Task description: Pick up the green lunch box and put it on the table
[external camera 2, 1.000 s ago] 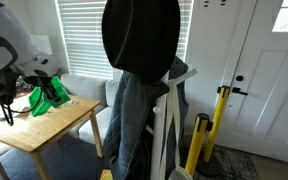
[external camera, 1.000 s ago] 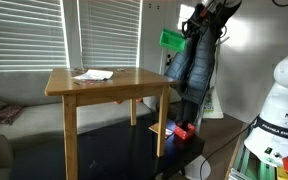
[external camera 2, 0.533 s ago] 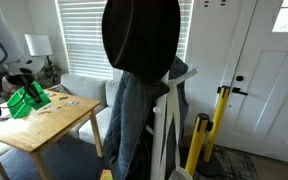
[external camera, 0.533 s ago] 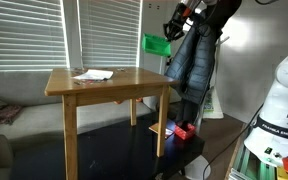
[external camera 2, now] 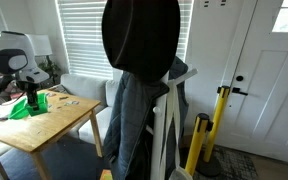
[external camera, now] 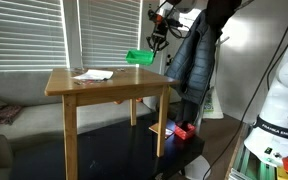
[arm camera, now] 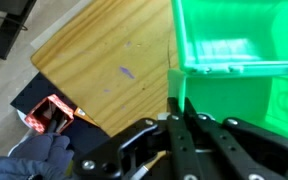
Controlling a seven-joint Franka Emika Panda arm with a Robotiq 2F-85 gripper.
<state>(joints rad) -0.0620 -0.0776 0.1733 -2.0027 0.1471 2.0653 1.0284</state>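
I need to move the green lunch box in my gripper down and outward next, turning it, onto the bare wood [external camera: 122,76] beside the white paper, because it is still hanging above the tabletop.
The green lunch box [external camera: 139,57] hangs in my gripper [external camera: 156,40] just above the right part of the wooden table [external camera: 114,86]. In an exterior view the box [external camera 2: 26,107] is low over the table top [external camera 2: 59,122], with the gripper [external camera 2: 31,92] above it. In the wrist view the box [arm camera: 239,50] fills the upper right, and my gripper [arm camera: 176,112] is shut on its edge, with the table top [arm camera: 104,55] below it.
White paper [external camera: 92,74] lies on the table's left part, and small items [external camera 2: 52,102] lie on the top. A coat on a rack [external camera: 196,55] hangs right of the table. A small red object [external camera: 183,131] sits on the low black platform [external camera: 134,150].
My gripper has carried the green lunch box leftwards and downwards, from beside the coat rack to just over the table top.
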